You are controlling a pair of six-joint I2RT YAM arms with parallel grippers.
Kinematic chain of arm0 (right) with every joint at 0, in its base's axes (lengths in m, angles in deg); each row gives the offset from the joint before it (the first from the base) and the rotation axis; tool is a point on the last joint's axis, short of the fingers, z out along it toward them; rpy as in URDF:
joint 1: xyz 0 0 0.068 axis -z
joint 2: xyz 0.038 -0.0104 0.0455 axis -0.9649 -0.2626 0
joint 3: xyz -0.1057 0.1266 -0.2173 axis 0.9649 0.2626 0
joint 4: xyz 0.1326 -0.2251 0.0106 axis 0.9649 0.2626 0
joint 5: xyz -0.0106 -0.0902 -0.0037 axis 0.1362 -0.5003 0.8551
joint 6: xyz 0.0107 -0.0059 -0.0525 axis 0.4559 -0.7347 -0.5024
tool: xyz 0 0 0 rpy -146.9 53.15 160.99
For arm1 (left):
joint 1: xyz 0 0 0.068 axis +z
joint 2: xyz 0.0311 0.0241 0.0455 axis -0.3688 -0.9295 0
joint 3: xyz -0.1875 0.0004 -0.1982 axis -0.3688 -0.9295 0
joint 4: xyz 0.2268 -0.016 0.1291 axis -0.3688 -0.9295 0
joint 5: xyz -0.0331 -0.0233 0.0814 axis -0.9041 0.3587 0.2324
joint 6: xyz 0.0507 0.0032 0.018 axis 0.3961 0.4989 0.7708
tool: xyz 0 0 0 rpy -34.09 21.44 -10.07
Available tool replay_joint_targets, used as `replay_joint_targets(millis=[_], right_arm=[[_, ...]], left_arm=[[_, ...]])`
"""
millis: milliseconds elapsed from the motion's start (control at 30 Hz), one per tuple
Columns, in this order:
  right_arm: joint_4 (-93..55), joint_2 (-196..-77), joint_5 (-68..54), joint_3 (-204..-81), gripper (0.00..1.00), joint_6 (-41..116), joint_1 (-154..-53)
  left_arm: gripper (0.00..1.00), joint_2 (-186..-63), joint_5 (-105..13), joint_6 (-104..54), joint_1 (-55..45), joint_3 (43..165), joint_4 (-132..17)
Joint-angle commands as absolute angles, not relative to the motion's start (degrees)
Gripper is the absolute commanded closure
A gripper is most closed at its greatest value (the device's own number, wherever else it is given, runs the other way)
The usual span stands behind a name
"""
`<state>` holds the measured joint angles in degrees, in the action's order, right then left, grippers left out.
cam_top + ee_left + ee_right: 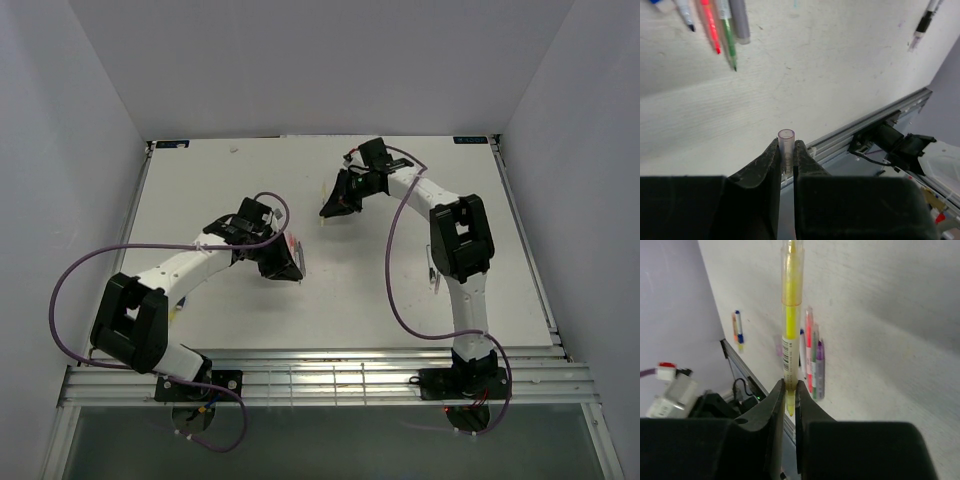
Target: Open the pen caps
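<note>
My right gripper will next move back and down to lay the yellow pen beside the grey pen at the end of the row, as the yellow pen's tip is already bare.
My left gripper (pixel 786 146) is shut on a small clear, faintly purple pen cap (pixel 786 137), which stands upright between the fingertips with its open end up. Several pens (pixel 720 25) lie side by side on the white table at the top left of the left wrist view: blue-white, red, green and grey. My right gripper (pixel 789 386) is shut on a yellow pen (pixel 790 315), its bare yellow tip sitting between the fingers. In the top view the left gripper (pixel 285 262) and the right gripper (pixel 330 208) are apart over the middle of the table.
A row of pens (pixel 811 360) lies on the table below the right gripper. Short blue and orange pieces (pixel 737 326) lie near the table edge. A black-white pen (pixel 924 24) lies alone. An aluminium rail (pixel 320 365) runs along the near edge.
</note>
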<state>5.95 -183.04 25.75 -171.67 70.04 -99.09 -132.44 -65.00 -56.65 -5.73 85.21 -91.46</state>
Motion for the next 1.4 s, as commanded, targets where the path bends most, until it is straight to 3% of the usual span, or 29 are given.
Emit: replay_joint_targets(millis=[0, 200, 767, 1367], right_arm=[[12.82, -177.58, 23.67, -166.01, 0.92, 60.85, -100.52], [12.74, -174.41, 21.83, -157.04, 0.92, 58.64, -103.6], [13.61, -176.61, 22.97, -155.1, 0.92, 57.76, -108.09], [14.23, -179.16, 23.58, -156.15, 0.92, 56.88, -108.26]], left_arm=[[1.0, -131.09, -56.06, -53.8, -4.38, 89.28, -97.76], [1.0, -133.55, -48.92, -53.27, -1.3, 90.69, -102.78], [1.0, -137.15, -33.27, -49.93, 2.48, 87.44, -99.62], [0.8, -150.51, -32.83, -46.85, 3.54, 95.26, -99.7]])
